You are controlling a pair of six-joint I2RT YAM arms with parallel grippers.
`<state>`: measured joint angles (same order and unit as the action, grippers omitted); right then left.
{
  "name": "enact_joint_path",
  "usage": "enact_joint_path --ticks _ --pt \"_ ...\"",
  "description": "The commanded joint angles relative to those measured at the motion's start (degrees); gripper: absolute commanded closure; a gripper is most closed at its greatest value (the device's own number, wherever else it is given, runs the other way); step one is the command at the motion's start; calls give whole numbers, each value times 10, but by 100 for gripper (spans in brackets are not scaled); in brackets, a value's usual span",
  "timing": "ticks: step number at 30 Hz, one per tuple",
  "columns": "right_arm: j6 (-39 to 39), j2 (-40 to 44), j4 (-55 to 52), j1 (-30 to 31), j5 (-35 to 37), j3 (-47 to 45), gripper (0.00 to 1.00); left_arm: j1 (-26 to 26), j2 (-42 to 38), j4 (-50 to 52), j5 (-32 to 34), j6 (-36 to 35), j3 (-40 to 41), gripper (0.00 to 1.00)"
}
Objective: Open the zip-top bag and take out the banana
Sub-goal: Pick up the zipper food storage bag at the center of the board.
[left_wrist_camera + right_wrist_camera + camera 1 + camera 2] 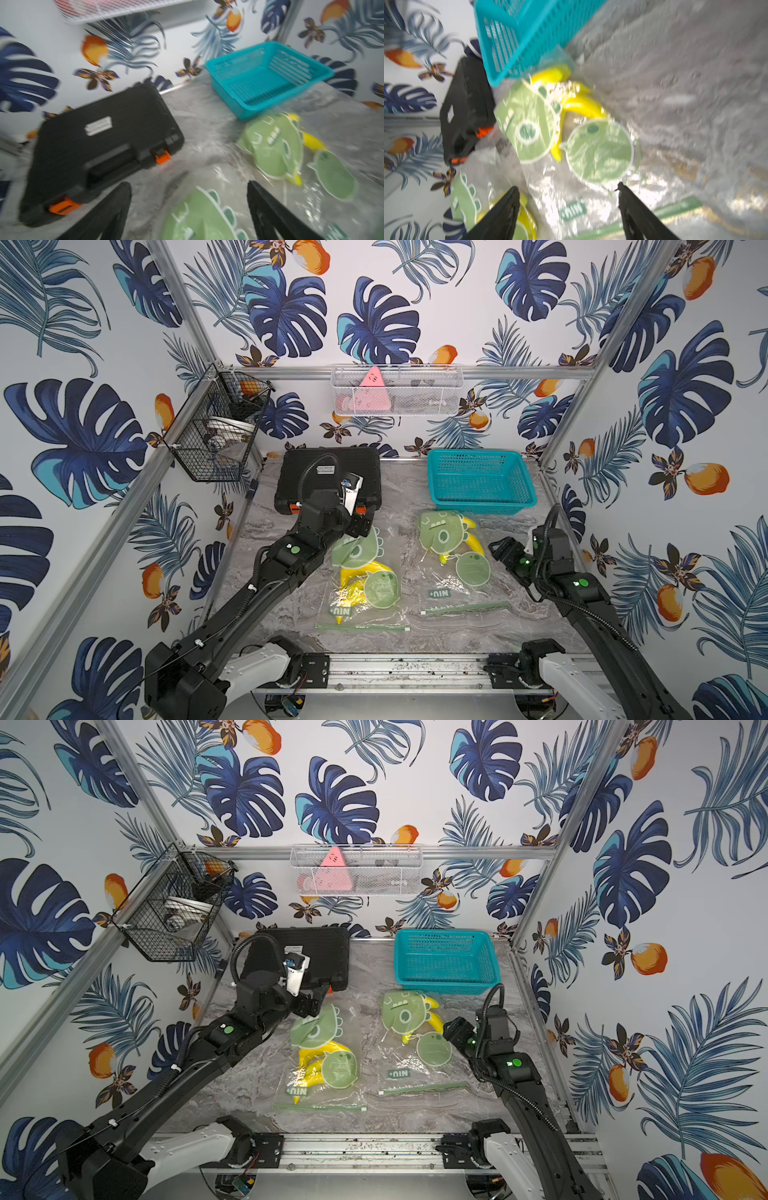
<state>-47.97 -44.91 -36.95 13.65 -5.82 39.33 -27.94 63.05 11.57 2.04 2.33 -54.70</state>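
Observation:
The robot's left gripper needs to swing back and down next onto the inner edge of the bag by the teal basket, since that film lies below the gripper, nearer the robot's base.
Two clear zip-top bags with green dinosaur prints lie flat side by side on the marble table, the left bag and the right bag. Each holds more than one yellow banana. Both green zip strips face the near edge. My left gripper hovers open over the far end of the left bag. Beside the right bag's right edge, my right gripper is open and holds nothing.
A teal plastic basket stands at the back right, touching the right bag's far end. A shut black case with orange latches lies at the back left. A black wire basket and a white mesh tray hang on the walls.

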Motion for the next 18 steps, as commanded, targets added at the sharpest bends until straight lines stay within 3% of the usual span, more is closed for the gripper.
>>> enact_joint_path --ticks 1,3,8,14,18 --pt "-108 17 -50 65 3 -32 23 -66 -5 74 -105 82 17 12" --pt "-145 23 -11 90 -20 -73 25 -101 -9 94 -99 88 24 12" --pt "-153 25 9 101 -17 -129 27 -137 0 135 -176 127 24 12" --pt "-191 3 99 102 -40 -197 29 -167 87 144 -229 157 23 14" --pt "-185 -17 74 102 -17 -187 30 -172 143 124 -244 184 11 18"
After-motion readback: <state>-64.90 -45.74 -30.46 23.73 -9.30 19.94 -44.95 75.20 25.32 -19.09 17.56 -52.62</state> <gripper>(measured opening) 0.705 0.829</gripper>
